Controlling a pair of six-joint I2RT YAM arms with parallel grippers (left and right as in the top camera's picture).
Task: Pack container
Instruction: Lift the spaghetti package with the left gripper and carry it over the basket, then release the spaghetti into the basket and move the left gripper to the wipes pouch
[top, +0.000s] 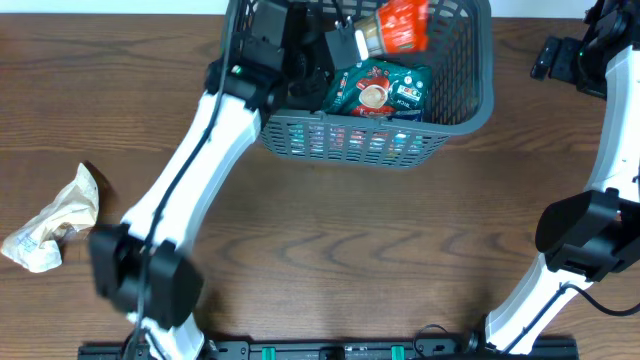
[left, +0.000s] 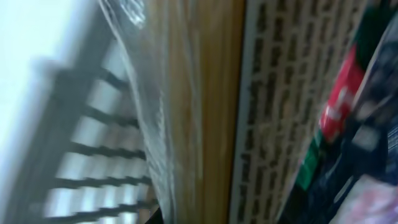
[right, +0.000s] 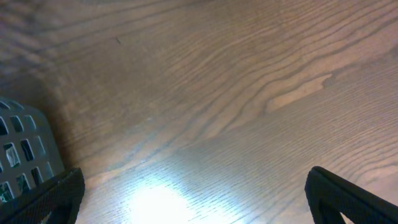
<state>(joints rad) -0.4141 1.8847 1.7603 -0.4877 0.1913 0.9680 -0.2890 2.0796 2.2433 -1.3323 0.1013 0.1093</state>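
Observation:
To lay the orange and tan packet over the green packet (top: 382, 89), my left gripper will lower into the basket first.
The container (top: 455, 118) is a dark grey slotted basket at the table's far middle. A green food packet (top: 380, 90) lies on its floor. My left gripper (top: 345, 45) reaches over the basket and is shut on the end of an orange and tan packet (top: 397, 27), held above the green one. In the left wrist view this packet (left: 199, 112) fills the frame and hides the fingers, with the basket lattice (left: 81, 155) at the left and the green packet (left: 311, 165) at the right. My right gripper (right: 193, 196) is open and empty over bare table, right of the basket (right: 22, 149).
A crumpled beige paper bag (top: 55, 225) lies on the table at the far left. The right arm (top: 560, 55) stands at the far right corner. The wooden table (top: 380, 240) spreads in front of the basket.

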